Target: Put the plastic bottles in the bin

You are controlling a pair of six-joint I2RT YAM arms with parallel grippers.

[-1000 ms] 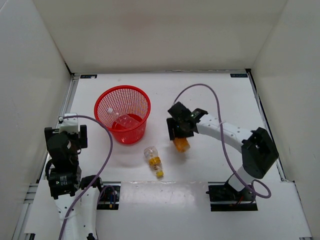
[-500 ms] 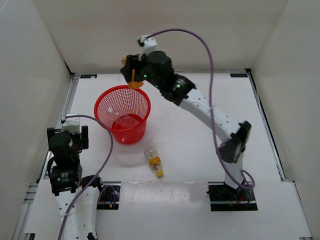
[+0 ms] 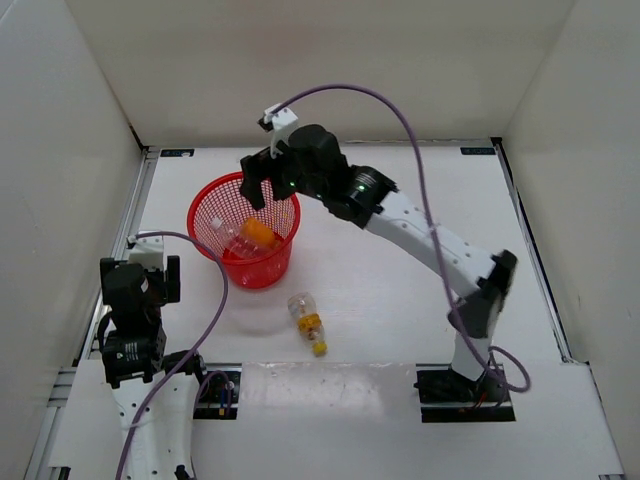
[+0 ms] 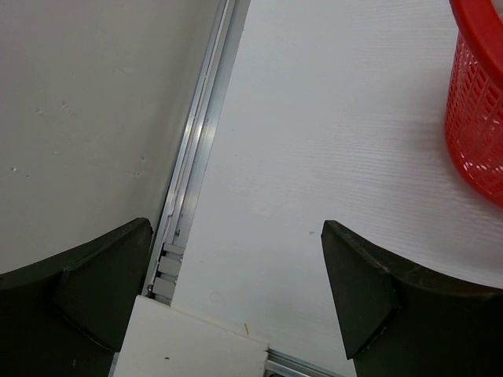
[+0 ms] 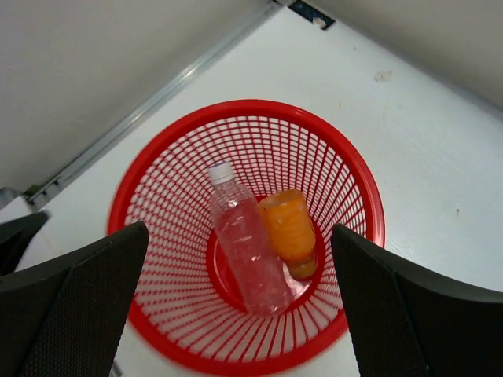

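Note:
I will next bring my right gripper back past the bin (image 3: pixel 203 200) and down onto the yellow label (image 3: pixel 308 322), as the stubby clear bottle is below it, nearer my base.
The red mesh bin (image 3: pixel 203 200) stands on the left half of the table. Inside it lie the tall clear bottle with a white cap (image 5: pixel 245 243) and the short orange bottle (image 5: pixel 289 226), side by side on the base; from above they show as clear bottle (image 3: pixel 232 238) and orange bottle (image 3: pixel 258 235). The stubby clear bottle with a yellow label (image 3: pixel 308 322) lies on the table in front of the bin. My right gripper (image 3: pixel 268 190) hovers over the bin's far rim, open and holding nothing (image 5: pixel 236 236). My left gripper (image 3: pixel 140 275) is open near its base.
The left wrist view shows the bin's side (image 4: pixel 475 118) at the right and a metal rail (image 4: pixel 196 157) along the left wall. White walls enclose the table on three sides. The right arm's purple cable (image 3: pixel 400 110) arcs above the table.
My right arm swung from mid-table up over the bin with the orange bottle, then opened. The orange bottle now lies in the bin. The left arm stayed put.

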